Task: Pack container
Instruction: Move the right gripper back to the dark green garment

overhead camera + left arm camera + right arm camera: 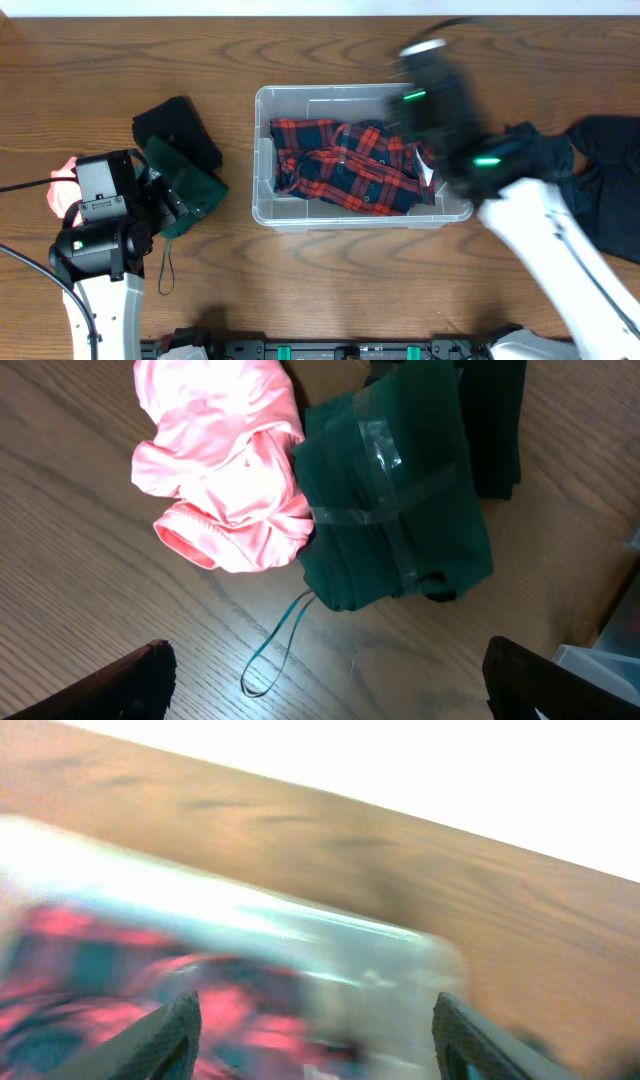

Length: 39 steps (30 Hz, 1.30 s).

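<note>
My right gripper moves down and to its right in the overhead view next, onto the dark navy garment's edge by the bin (530, 146) below it.
The container (300, 103) is a clear plastic bin at the table's middle, holding a red and navy plaid shirt (345, 165). My right gripper (315, 1040) is open and empty, blurred, above the bin's right end; the bin (330, 935) and shirt (90, 970) show below it. My left gripper (325, 685) is open and empty over bare wood, just short of a folded dark green garment (395, 490) with clear tape on it and a teal loop, and a pink garment (225, 470). The green garment (185, 185) lies left of the bin.
A black garment (180, 125) lies behind the green one. A dark navy garment (600, 170) lies at the right of the table. The bin's corner (600, 665) shows at the right edge of the left wrist view.
</note>
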Tool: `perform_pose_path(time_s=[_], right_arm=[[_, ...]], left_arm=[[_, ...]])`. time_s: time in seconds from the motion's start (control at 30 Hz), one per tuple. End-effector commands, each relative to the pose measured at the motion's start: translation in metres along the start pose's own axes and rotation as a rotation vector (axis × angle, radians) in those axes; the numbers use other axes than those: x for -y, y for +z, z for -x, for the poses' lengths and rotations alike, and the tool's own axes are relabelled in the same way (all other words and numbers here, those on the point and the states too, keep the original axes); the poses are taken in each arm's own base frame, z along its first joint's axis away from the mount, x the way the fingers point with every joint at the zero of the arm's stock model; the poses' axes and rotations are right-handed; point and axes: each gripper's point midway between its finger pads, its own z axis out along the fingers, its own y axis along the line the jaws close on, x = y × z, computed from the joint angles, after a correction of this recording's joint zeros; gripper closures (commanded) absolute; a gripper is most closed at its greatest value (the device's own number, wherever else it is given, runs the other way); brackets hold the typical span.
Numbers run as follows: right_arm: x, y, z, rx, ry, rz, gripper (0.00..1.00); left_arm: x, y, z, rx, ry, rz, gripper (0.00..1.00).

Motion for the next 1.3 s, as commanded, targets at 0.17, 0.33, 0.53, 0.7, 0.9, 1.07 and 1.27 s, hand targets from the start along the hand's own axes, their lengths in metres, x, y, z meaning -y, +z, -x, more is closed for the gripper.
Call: perform_pose_path(time_s=[0.17, 0.33, 0.53, 0.7, 0.9, 1.07, 1.27], right_arm=[[0.143, 0.048, -0.116, -0.441, 0.070, -0.251, 0.27], [0.172, 0.077, -0.186, -0.675, 0.120, -0.295, 0.28], [0.176, 0.103, -0.245, -0.858, 0.131, -0.287, 0.28], [0.172, 0.115, -0.281, -0.963, 0.124, -0.271, 0.28], [0.172, 0.119, -0.301, -1.021, 0.129, -0.294, 0.52], [0.179, 0.114, -0.294, -1.005, 0.132, -0.335, 0.99], [0.185, 0.097, -0.236, -0.853, 0.147, -0.353, 0.99]], left_arm=[[-0.003, -0.003, 0.006, 0.016, -0.013, 0.013, 0.02], [-0.003, -0.003, 0.006, 0.015, -0.013, 0.014, 0.02], [-0.003, -0.003, 0.006, 0.015, -0.013, 0.014, 0.02], [-0.003, -0.003, 0.006, 0.015, -0.013, 0.013, 0.02], [-0.003, -0.003, 0.006, 0.016, -0.013, 0.014, 0.02], [-0.003, -0.003, 0.006, 0.016, -0.013, 0.014, 0.02], [-0.003, -0.003, 0.006, 0.016, -0.013, 0.014, 0.02]])
